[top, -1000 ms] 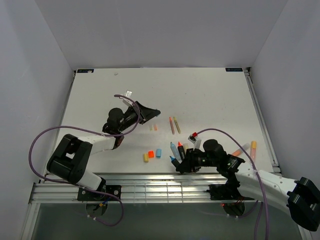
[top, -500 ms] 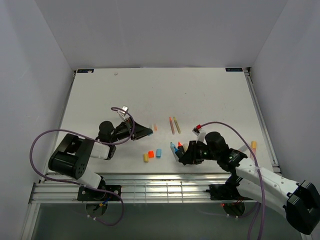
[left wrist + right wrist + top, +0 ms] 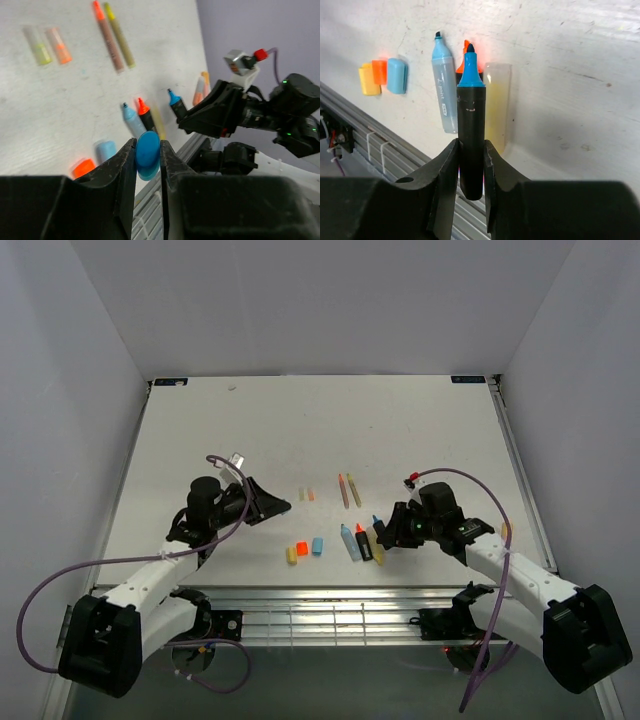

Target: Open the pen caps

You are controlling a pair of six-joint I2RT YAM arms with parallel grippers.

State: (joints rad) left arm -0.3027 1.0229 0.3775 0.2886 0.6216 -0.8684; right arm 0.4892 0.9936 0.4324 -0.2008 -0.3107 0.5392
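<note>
My left gripper draws back and down next to release the blue cap on the bare spot beside the yellow cap, which lies below, nearer my base.
My left gripper (image 3: 277,507) (image 3: 148,149) is shut on a blue pen cap (image 3: 148,156), held above the table left of the marker row. My right gripper (image 3: 384,533) (image 3: 470,150) is shut on a black marker with a bare blue tip (image 3: 471,112), just above the table. Yellow (image 3: 292,555) (image 3: 367,83), orange (image 3: 302,548) (image 3: 379,71) and light blue caps (image 3: 317,545) (image 3: 397,75) lie together near the front edge. Two tiny pale caps (image 3: 306,494) (image 3: 48,42) lie farther back.
An uncapped light blue marker (image 3: 444,85), an orange marker (image 3: 465,48) and a yellow barrel (image 3: 498,102) lie by the held marker. Two thin pens (image 3: 348,489) lie behind them. The table's metal front rail (image 3: 320,612) is close. More markers (image 3: 506,530) lie at the right, partly hidden by my right arm.
My left gripper has swung toward the front and left, away from the right gripper. My right gripper has moved right and back with the marker.
</note>
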